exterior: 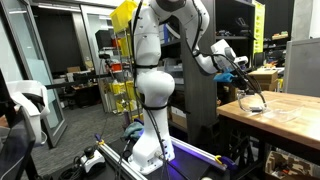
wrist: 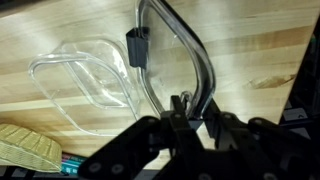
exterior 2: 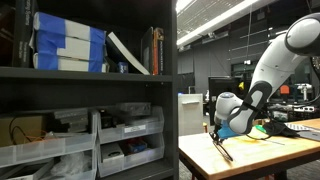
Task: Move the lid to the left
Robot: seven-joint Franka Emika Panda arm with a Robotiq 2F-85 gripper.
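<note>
My gripper holds the lid and should next move it away from the clear plastic box toward the table's shelf-side edge [exterior: 237,104] [wrist: 259,72]. Then it should lower the lid.
My gripper [wrist: 181,104] is shut on the rim of the lid [wrist: 196,50], a thin see-through sheet whose darker rim arcs away from the jaws, with a black clip on its edge. The lid hangs tilted above the wooden table [wrist: 260,45]. In both exterior views the gripper [exterior: 238,74] [exterior 2: 218,127] holds the lid [exterior: 255,98] [exterior 2: 226,150] just above the table top. The deeper clear plastic box [wrist: 85,85] lies on the table beside the lid and also shows in an exterior view [exterior: 283,113].
A woven basket [wrist: 25,150] lies near the table edge. A dark shelf unit with plastic bins [exterior 2: 120,130] stands next to the table [exterior 2: 250,160]. A yellow rack [exterior: 123,60] stands behind the arm's base, and cardboard boxes [exterior: 265,78] sit behind the table.
</note>
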